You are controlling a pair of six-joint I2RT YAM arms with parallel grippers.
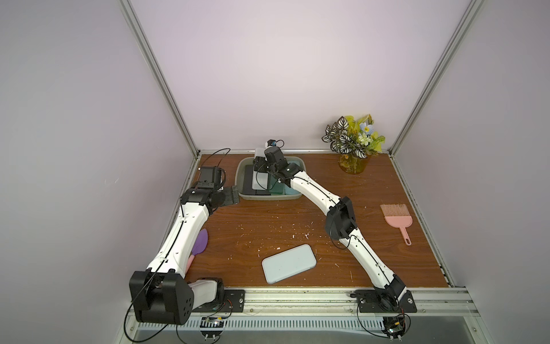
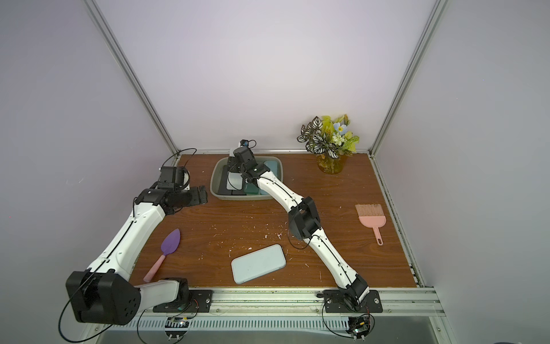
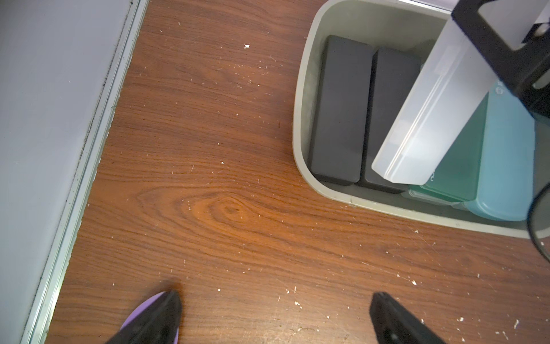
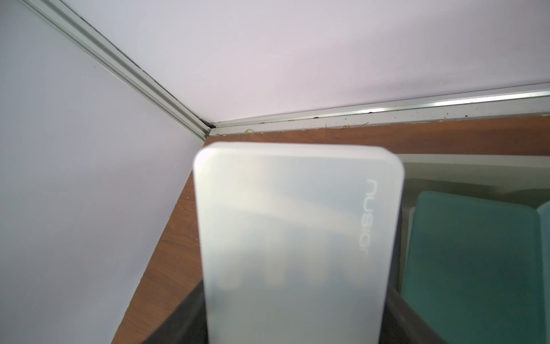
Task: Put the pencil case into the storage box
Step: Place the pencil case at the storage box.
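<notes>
The black case beside the green one lies below the robot's right gripper, so the gripper should next go down and release the translucent white pencil case (image 1: 262, 180) onto it.
The grey-green storage box (image 1: 241, 169) (image 2: 215, 178) (image 3: 297, 119) stands at the back of the table. Inside it lie two black cases (image 3: 339, 113), a green one (image 3: 458, 160) and a teal one (image 3: 506, 155). My right gripper (image 1: 259, 164) (image 2: 235, 165) (image 4: 297, 327) is shut on a translucent white pencil case (image 1: 262, 180) (image 3: 431, 119) (image 4: 297, 238). It holds this case tilted above the box, over the cases inside. My left gripper (image 1: 233, 195) (image 2: 202, 195) (image 3: 275, 300) hangs open and empty over bare table, left of the box.
A pale blue case (image 1: 288, 263) (image 2: 258, 263) lies flat near the front edge. A purple scoop (image 2: 169, 247) lies by the left arm, a pink brush (image 1: 397, 222) at the right, and a flower vase (image 1: 354, 149) at the back right. Walls close in the table on three sides.
</notes>
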